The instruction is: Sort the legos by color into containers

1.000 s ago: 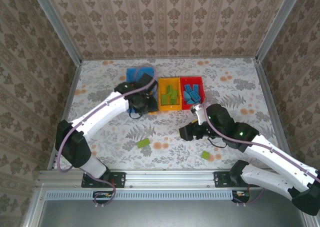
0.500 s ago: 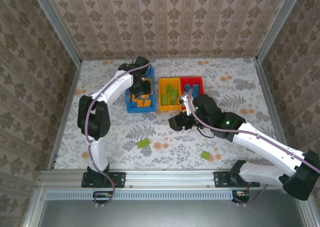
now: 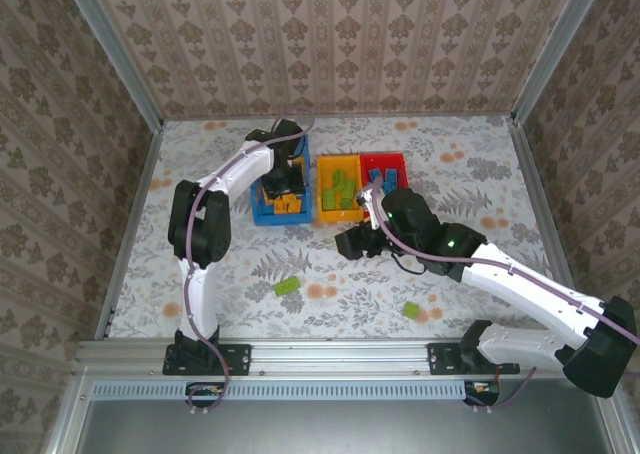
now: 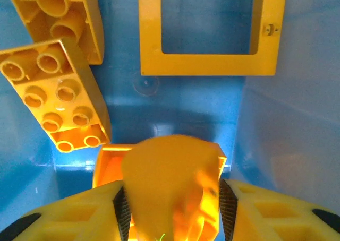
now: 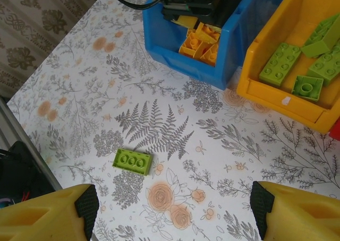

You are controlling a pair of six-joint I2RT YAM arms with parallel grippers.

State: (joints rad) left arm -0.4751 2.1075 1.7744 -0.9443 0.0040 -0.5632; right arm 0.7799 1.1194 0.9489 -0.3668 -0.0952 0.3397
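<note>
The small green brick near the front bar [image 3: 411,311] is still outside the yellow bin [image 3: 338,215]. My right gripper will next move down onto it, back toward my base.
My left gripper [image 3: 280,179] is down inside the blue bin [image 3: 258,215], opening around a blurred orange-yellow brick [image 4: 172,188] that touches both pads. On the bin floor ahead lie a square yellow frame piece [image 4: 207,66] and orange-yellow bricks [image 4: 58,100]. My right gripper [image 3: 350,242] hovers open over the table in front of the bins, nothing between its fingers [image 5: 85,206]. One lime green brick [image 5: 133,161] lies on the table ahead of it. A second green brick [image 3: 411,311] lies near the front. The yellow bin [image 3: 338,215] holds green bricks [image 5: 279,60]; the red bin [image 3: 385,157] holds blue ones.
The three bins stand side by side at the back middle of the floral table. The blue bin's front wall [image 5: 186,55] and the yellow bin's wall [image 5: 276,100] rise just beyond my right gripper. Metal rails border the table.
My left arm has swung from in front of the bins to down inside the blue bin. My right gripper has shifted left and towards the bins.
</note>
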